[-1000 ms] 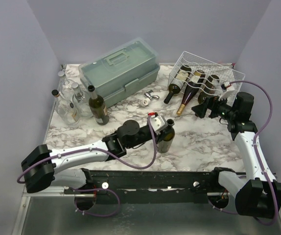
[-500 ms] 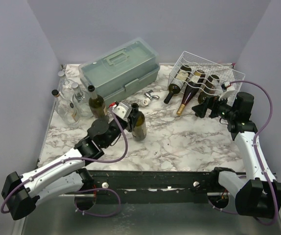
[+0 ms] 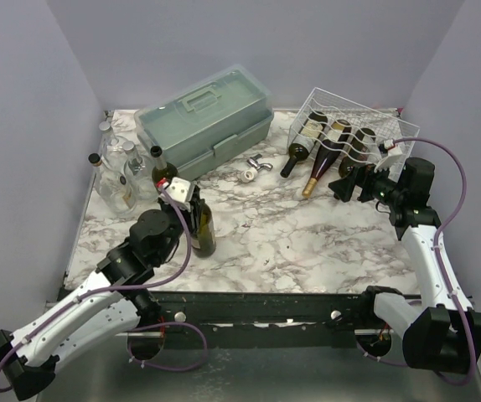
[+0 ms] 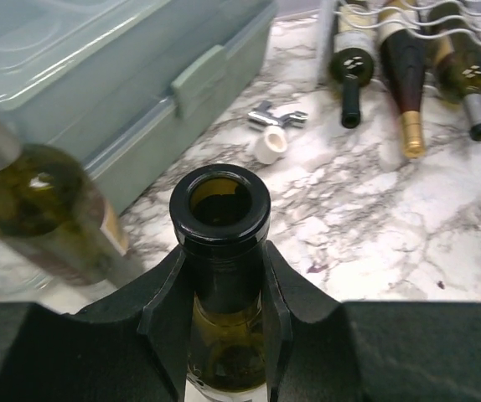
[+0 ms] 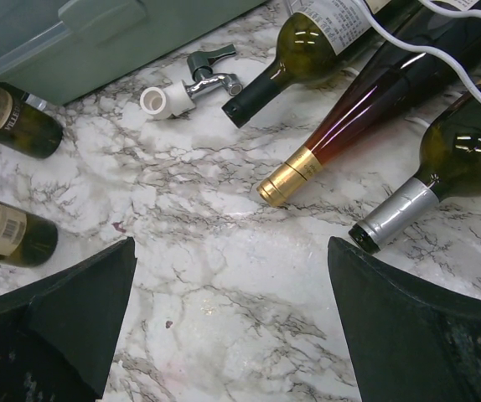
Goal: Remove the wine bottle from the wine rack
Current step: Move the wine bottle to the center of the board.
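My left gripper has the wine bottle and will next swing to the marble by the clear bottles and release it, as that spot is to its left in the top view.
The white wire wine rack [image 3: 366, 124] stands at the back right with three wine bottles lying in its cradles, necks pointing forward: a green labelled one [image 5: 307, 38], a dark red one with a gold cap [image 5: 366, 100] and a green one with a silver cap [image 5: 458, 155]. My right gripper [image 3: 345, 186] hangs open just in front of those necks, nothing between its fingers [image 5: 73, 310]. My left gripper [image 3: 192, 205] is shut on the neck of an upright green wine bottle [image 3: 202, 230] at the left front; its open mouth [image 4: 219, 203] shows above the pads.
A pale green toolbox [image 3: 205, 120] sits at the back centre. Another upright wine bottle [image 3: 162, 173] and several clear glass bottles [image 3: 115, 172] stand at the left, close behind the held bottle. A white stopper and metal tap [image 3: 257, 167] lie mid-table.
My left arm has carried the upright green bottle from the front middle leftward, close to the other standing bottle. The right arm has not moved.
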